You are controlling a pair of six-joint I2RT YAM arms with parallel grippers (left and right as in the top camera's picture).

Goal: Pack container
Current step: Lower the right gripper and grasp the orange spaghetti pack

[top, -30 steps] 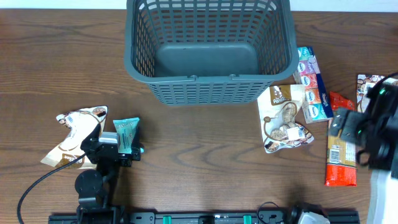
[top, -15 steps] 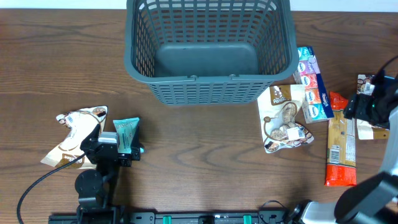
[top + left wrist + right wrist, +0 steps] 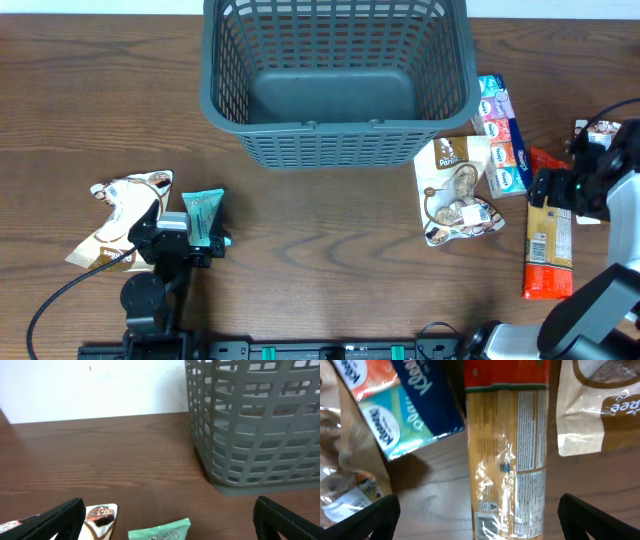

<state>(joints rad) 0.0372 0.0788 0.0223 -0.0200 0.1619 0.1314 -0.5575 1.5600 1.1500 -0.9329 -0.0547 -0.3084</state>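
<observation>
Next, the right gripper lowers its open fingers astride the spaghetti packet's clear middle (image 3: 549,224) (image 3: 506,476) below it, since the packet's long sides already run between them.
The container (image 3: 335,127), a large dark grey-green lattice basket, stands empty at the back centre; it also shows in the left wrist view (image 3: 250,435). My left gripper (image 3: 188,232) is open and low at the front left. A teal packet (image 3: 205,215) lies between its fingers (image 3: 167,510), its top edge showing in the left wrist view (image 3: 160,534). My right gripper (image 3: 556,190) is open and hovers over the clear middle of a long orange and red packet (image 3: 549,255). In the right wrist view the packet (image 3: 507,450) runs between the fingers (image 3: 477,510).
A brown and white pouch (image 3: 120,215) lies left of the left gripper. A cookie pouch (image 3: 455,190) and a tissue pack (image 3: 500,135) lie right of the basket. Another brown pouch (image 3: 590,130) sits at the right edge, also in the right wrist view (image 3: 600,405).
My right gripper came down over the clear middle of the long packet. The left arm and all packets have not moved.
</observation>
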